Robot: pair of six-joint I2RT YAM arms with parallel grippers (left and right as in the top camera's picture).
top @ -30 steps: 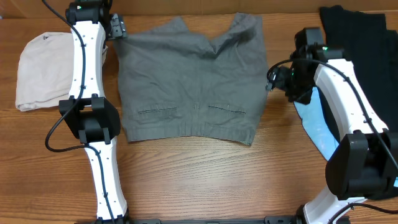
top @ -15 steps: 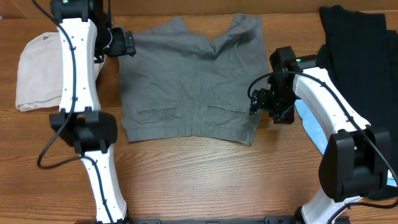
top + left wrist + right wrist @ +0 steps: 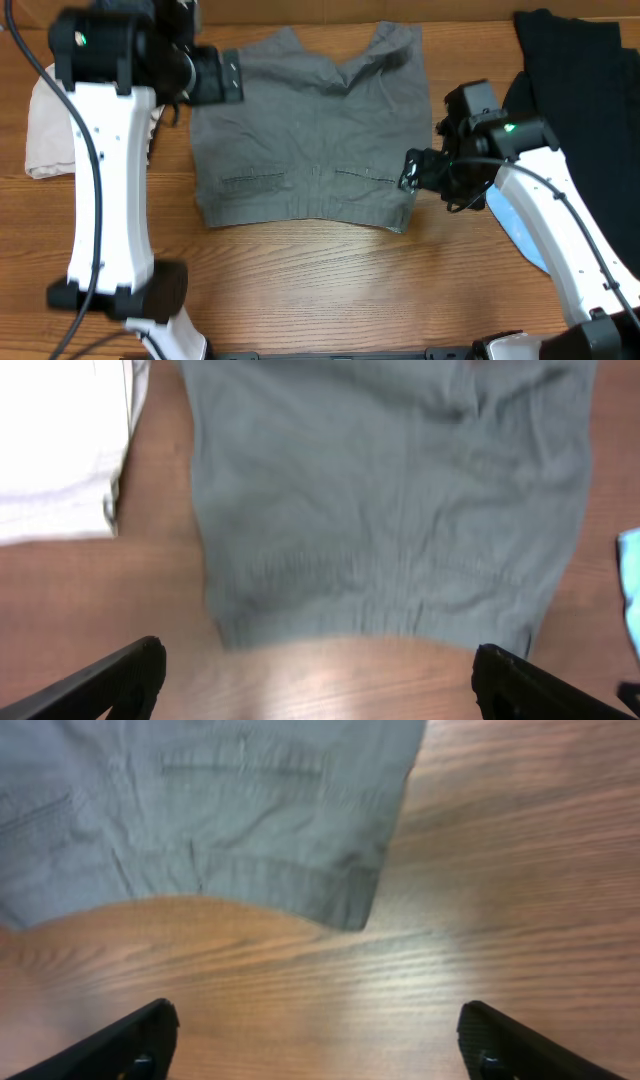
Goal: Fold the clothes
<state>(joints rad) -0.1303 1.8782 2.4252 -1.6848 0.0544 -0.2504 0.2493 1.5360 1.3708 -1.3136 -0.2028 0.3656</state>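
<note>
I need to move my left gripper's open fingers down and back toward my base next, onto the waistband corner on the cream-white garment's side point(image 3: 211, 217) point(image 3: 236, 632).
The grey shorts point(image 3: 305, 130) lie flat on the table, waistband toward the front, two legs toward the back. They also show in the left wrist view point(image 3: 390, 510) and the right wrist view point(image 3: 210, 810). My left gripper point(image 3: 225, 80) is open and empty, raised at the shorts' back left leg; in its wrist view point(image 3: 318, 670) both fingers are wide apart. My right gripper point(image 3: 410, 172) is open and empty beside the waistband's right corner; in its wrist view point(image 3: 318, 1040) it hovers over bare wood.
A cream-white folded garment point(image 3: 55, 125) lies at the left, also in the left wrist view point(image 3: 55, 450). A black garment point(image 3: 580, 70) and a light-blue garment point(image 3: 515, 225) lie at the right. The table is wood point(image 3: 330, 290).
My left arm has risen and its gripper has moved right over the shorts' back left leg. My right arm has lifted, with its gripper still at the shorts' right waistband corner.
</note>
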